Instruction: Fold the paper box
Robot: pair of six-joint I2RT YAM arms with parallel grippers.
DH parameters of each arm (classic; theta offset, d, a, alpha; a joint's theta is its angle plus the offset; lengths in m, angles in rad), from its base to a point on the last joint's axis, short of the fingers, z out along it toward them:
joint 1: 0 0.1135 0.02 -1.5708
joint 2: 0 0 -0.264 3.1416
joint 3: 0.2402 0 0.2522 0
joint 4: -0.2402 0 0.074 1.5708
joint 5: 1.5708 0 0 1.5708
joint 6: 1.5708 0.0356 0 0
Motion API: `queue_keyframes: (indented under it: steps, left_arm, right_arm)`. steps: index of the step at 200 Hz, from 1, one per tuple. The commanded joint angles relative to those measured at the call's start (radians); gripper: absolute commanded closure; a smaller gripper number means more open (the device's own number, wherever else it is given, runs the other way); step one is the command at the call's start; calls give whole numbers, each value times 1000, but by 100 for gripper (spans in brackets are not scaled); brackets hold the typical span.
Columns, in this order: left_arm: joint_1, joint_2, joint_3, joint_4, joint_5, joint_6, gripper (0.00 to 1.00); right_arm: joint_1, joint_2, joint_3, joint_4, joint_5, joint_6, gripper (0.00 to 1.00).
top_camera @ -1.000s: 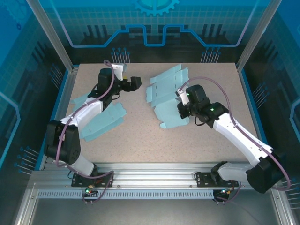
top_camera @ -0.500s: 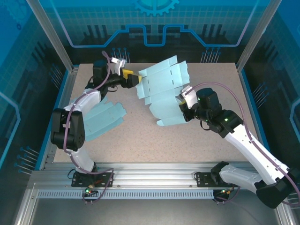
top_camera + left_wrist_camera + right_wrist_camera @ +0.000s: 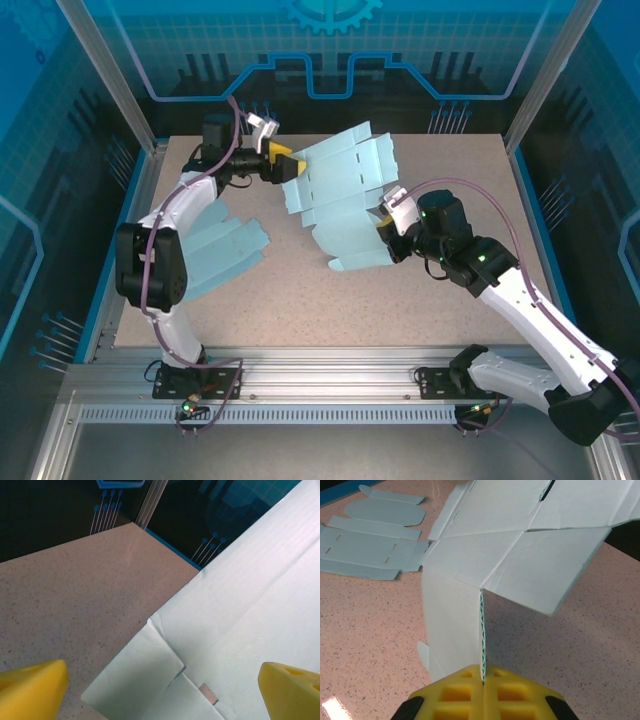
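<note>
My right gripper eases slightly toward the open left gripper next and lets go of the paper box's near edge, since bare table lies below the tilted sheet.
The paper box is a light blue, unfolded cardboard sheet with flaps and slots, held tilted above the table. My right gripper is shut on its lower right edge; in the right wrist view the yellow fingers pinch the corrugated edge of the box between them. My left gripper is open at the sheet's upper left corner. In the left wrist view its yellow fingertips stand wide apart, with the corner flap of the box between and beyond them.
A second flat blue box sheet lies on the table at the left, under the left arm, and shows in the right wrist view as a flat sheet. Blue rails edge the speckled table.
The right gripper has lifted the sheet off the table and tilted it toward the left. The left gripper has turned at the sheet's upper left corner.
</note>
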Motion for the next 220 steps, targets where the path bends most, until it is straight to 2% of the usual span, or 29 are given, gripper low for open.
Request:
queue_keyframes:
  steps: [1,27,103,153,182,220]
  left_arm:
    - [19,33,57,-85,-13,62,1]
    - [35,64,101,-115,31,55,1]
    - [35,79,142,-247,252,192,3]
    - [35,78,152,-246,258,187,21]
    - [35,69,151,-222,244,174,46]
    - [35,64,148,-202,242,168,64]
  right_arm:
    - [14,-1,2,37,-41,-14,100]
    - [16,-3,-1,45,-57,-16,100]
    - [17,15,-6,80,-79,-2,100]
    - [16,19,-26,100,-61,8,100]
    - [15,16,-49,109,-48,21,100]
    - [14,20,-86,124,-21,51,100]
